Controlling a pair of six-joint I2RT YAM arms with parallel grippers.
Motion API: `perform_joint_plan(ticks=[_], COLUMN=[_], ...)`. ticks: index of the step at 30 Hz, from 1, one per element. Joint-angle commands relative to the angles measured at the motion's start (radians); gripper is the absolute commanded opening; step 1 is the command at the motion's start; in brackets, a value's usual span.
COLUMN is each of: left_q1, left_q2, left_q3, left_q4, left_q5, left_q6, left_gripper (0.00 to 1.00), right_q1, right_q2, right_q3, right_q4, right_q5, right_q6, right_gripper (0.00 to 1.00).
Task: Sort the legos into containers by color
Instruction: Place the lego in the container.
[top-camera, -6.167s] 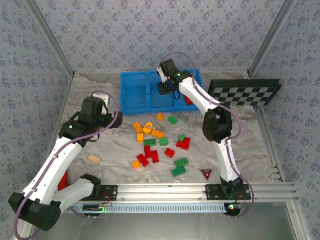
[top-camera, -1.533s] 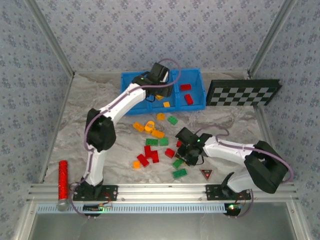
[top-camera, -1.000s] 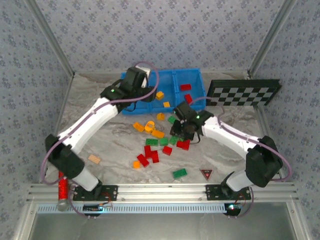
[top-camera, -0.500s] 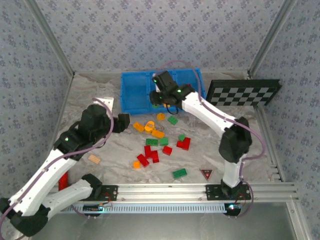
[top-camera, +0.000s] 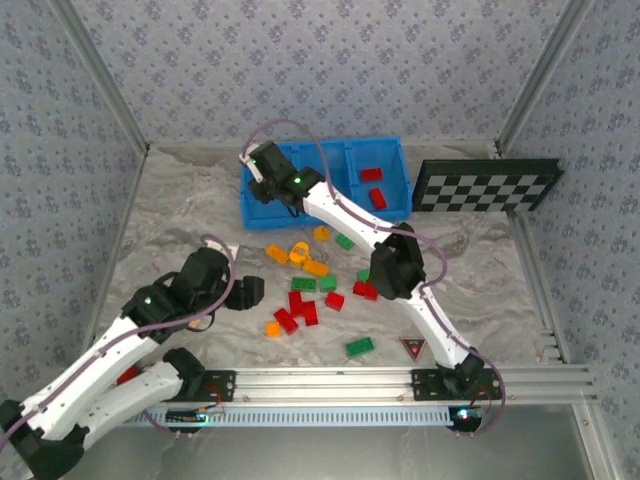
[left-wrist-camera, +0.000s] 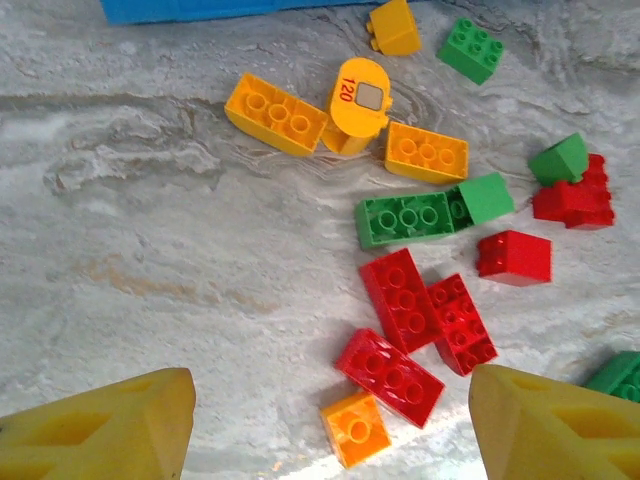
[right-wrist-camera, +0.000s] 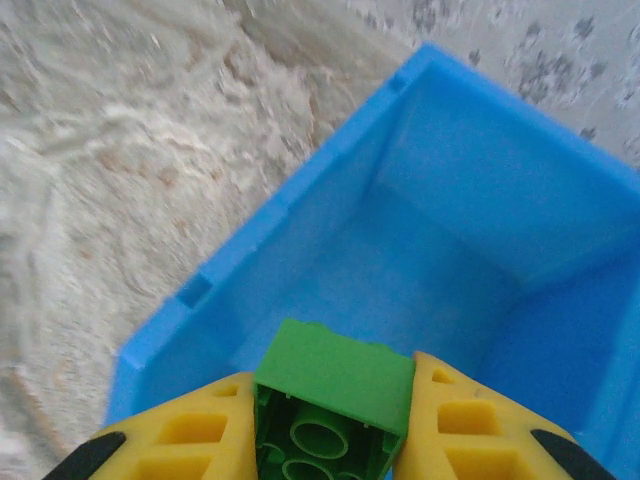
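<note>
The bottom of the blue bin's bare end section lies below my right gripper, so next I need to lower the gripper into that section and release the green lego (right-wrist-camera: 336, 378).
My right gripper (top-camera: 266, 178) is shut on a green lego (right-wrist-camera: 336, 378) and hangs over the bare left compartment (right-wrist-camera: 400, 290) of the blue bin (top-camera: 392, 160). Two red legos (top-camera: 375, 186) lie in the right compartment; the arm hides much of the middle one. Loose red, green and orange legos (top-camera: 305, 285) lie scattered in front of the bin. My left gripper (top-camera: 250, 291) stands open at the pile's left edge. In the left wrist view its fingers (left-wrist-camera: 120, 425) are spread wide above a small orange brick (left-wrist-camera: 355, 430) and a red brick (left-wrist-camera: 390, 375).
A black-and-white checkerboard (top-camera: 488, 185) leans at the back right. A red triangle marker (top-camera: 412, 347) lies near the front rail (top-camera: 330, 380). A bit of the red cylinder (top-camera: 125, 374) peeks out beneath the left arm. Papered walls enclose three sides.
The right gripper has moved left with the green lego, from the middle compartment to over the left one. The left gripper has come down and right, closer to the pile.
</note>
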Motion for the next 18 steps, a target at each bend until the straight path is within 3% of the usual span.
perform_joint_plan(ticks=[1,11,18], left_q1=[-0.009,-0.014,-0.034], left_q2=[-0.087,-0.158,-0.098], left_q3=[-0.017,-0.029,-0.023], left_q4=[-0.020,-0.105,-0.099], left_q5=[0.025,0.026,0.029], left_q6=[-0.083,-0.133,-0.132], left_gripper=[0.73,0.73,0.73], right_q1=[-0.015,-0.026,-0.023], right_q2=[0.063,0.160,0.145], right_q3=[0.049,0.058,0.074], right_q4=[-0.042,-0.013,-0.015], right_q5=[0.039,0.027,0.010], right_q6=[-0.037,-0.004,-0.018], right_gripper=[0.25,0.30,0.48])
